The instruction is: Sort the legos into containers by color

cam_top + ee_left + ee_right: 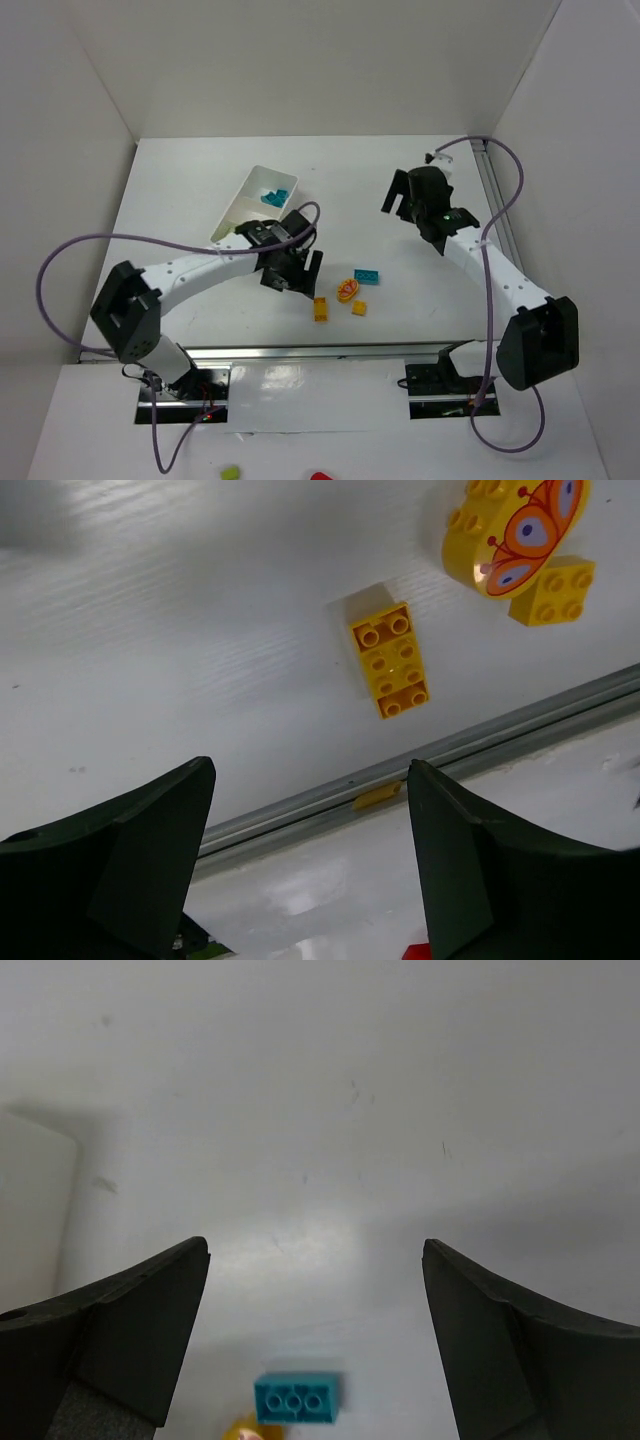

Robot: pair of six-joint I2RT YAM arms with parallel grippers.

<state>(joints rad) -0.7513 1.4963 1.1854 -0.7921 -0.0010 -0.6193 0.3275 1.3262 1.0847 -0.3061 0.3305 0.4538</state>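
My left gripper should next move down and away from the tray, toward the bar, with its fingers on either side of the long yellow brick [320,309] [390,661], because the table is bare along both sides of the brick.
Four loose legos lie near the table's front middle: a teal brick [366,277] [297,1398], a round yellow piece with an orange print [347,289] [515,530], a long yellow brick [320,309] [391,660] and a small yellow brick [358,307] [552,590]. The white tray of containers [232,214] stands at the back left, with teal bricks [278,193] in its far compartment. My left gripper [293,273] [310,850] hangs open and empty between the tray and the yellow bricks. My right gripper [402,196] [315,1320] is open and empty, above bare table behind the teal brick.
A metal rail [330,351] [480,735] runs along the table's front edge, just past the yellow bricks. On the near platform beyond it lie a lime green piece [230,472] and a red piece [320,477]. White walls close in the back and both sides.
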